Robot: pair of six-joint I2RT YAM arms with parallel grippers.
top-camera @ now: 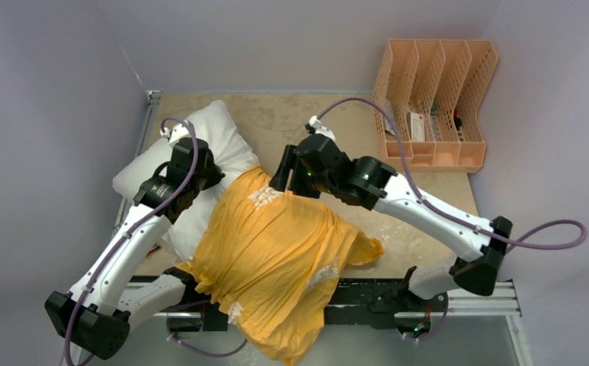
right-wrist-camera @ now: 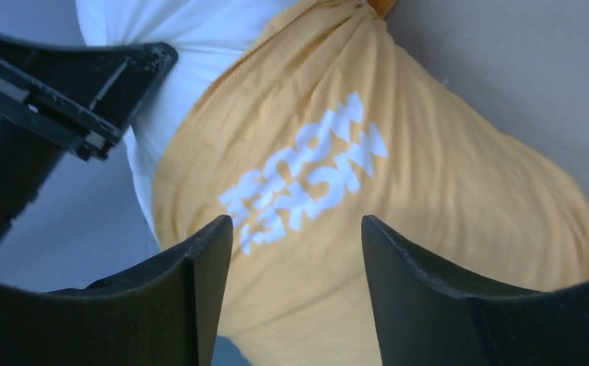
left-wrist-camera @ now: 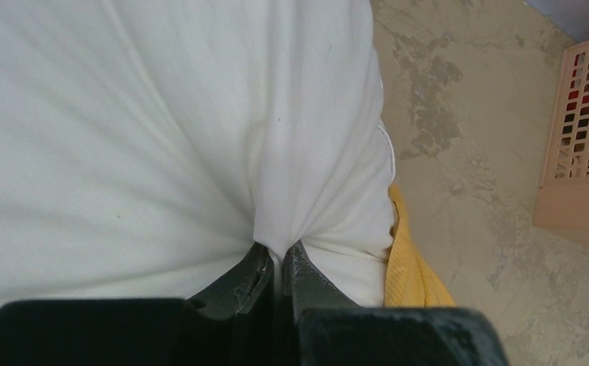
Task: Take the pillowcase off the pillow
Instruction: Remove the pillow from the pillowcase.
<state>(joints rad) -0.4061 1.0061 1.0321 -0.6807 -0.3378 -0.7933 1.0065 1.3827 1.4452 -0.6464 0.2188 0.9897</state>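
Observation:
My left gripper should next pull outward toward the far corner of the table, to its left in the top view, and then let go. This will uncover more of the half-covered pillow.
The white pillow lies at the table's back left, its near half still inside the orange-yellow pillowcase, which hangs over the table's front edge. My left gripper is shut on a pinch of the pillow's white cloth, seen close in the left wrist view, with a strip of pillowcase just to its right. My right gripper stands open over the pillowcase's far edge. In the right wrist view its fingers frame orange fabric with white lettering; nothing is pinched between them.
A peach desk organiser stands at the back right of the mottled beige table. Walls close in on the left and back. The left arm's black wrist shows near the right gripper.

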